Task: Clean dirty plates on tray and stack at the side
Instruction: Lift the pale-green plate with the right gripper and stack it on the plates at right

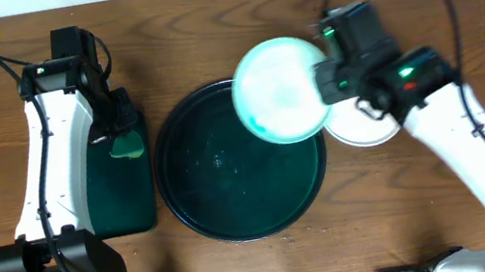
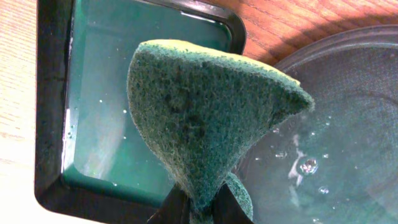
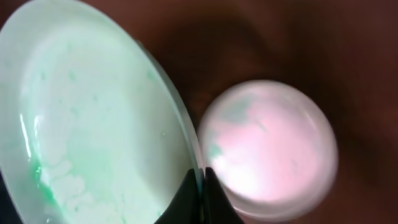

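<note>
The white plate (image 1: 368,126) lies below my right gripper and to its right in the overhead view. I will move there, lower and release the mint-green plate (image 1: 277,91) on top of it.
My right gripper (image 1: 324,82) is shut on the rim of a pale mint-green plate (image 1: 277,91) and holds it tilted above the top right rim of the large round black tray (image 1: 185,204). The right wrist view shows the plate (image 3: 93,124) with a green smear at its lower left, pinched between the fingers (image 3: 202,180). A white plate (image 1: 368,126) lies on the table to the right of the tray; it also shows in the right wrist view (image 3: 270,146). My left gripper (image 2: 202,208) is shut on a green sponge (image 2: 211,118), over the rectangular tray's right edge (image 1: 127,144).
A rectangular dark green tray (image 1: 118,209) with a few drops on its floor lies left of the round tray. The round tray's floor (image 2: 348,124) is wet with droplets. The wooden table's far edge runs along the top of the overhead view.
</note>
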{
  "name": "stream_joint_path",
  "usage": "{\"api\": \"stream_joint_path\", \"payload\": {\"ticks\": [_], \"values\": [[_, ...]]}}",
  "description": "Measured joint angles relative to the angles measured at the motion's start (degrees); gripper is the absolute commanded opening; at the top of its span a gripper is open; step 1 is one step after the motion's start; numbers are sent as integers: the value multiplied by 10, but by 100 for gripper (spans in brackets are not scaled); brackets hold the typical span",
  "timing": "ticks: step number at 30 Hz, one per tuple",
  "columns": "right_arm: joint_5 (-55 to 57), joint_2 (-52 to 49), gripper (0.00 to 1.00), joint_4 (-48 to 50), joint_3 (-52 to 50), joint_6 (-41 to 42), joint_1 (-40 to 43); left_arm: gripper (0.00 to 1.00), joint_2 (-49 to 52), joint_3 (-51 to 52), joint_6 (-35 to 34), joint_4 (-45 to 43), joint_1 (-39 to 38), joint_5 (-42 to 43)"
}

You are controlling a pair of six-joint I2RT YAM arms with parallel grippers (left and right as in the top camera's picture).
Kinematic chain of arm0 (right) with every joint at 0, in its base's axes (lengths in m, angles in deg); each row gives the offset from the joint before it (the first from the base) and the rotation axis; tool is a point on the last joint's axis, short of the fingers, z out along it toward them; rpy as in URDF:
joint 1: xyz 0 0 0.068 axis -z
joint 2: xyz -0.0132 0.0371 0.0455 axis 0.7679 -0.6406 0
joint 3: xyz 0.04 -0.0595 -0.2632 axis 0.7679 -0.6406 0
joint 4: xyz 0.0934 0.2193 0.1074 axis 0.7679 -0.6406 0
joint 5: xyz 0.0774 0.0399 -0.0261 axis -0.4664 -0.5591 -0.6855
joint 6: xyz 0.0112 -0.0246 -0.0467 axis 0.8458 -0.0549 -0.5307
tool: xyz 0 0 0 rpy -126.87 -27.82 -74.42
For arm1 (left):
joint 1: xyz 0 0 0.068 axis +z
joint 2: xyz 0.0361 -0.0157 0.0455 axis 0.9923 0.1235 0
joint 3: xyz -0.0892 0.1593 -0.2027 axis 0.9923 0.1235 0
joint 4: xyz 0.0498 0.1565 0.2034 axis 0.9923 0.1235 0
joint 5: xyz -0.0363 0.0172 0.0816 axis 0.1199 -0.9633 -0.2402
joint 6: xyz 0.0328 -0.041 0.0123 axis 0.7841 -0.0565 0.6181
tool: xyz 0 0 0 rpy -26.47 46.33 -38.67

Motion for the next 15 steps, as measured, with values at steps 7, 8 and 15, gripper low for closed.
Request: {"api": "stream_joint_path", "payload": {"ticks": [7, 8, 15], "values": [[-22, 0, 1, -5, -52, 23, 151, 7, 0, 0, 0, 0, 0, 0], [-23, 0, 1, 3, -69, 28, 172, 7, 0, 0, 0, 0, 0, 0], [-24, -5, 1, 87, -181, 49, 245, 7, 0, 0, 0, 0, 0, 0]]}}
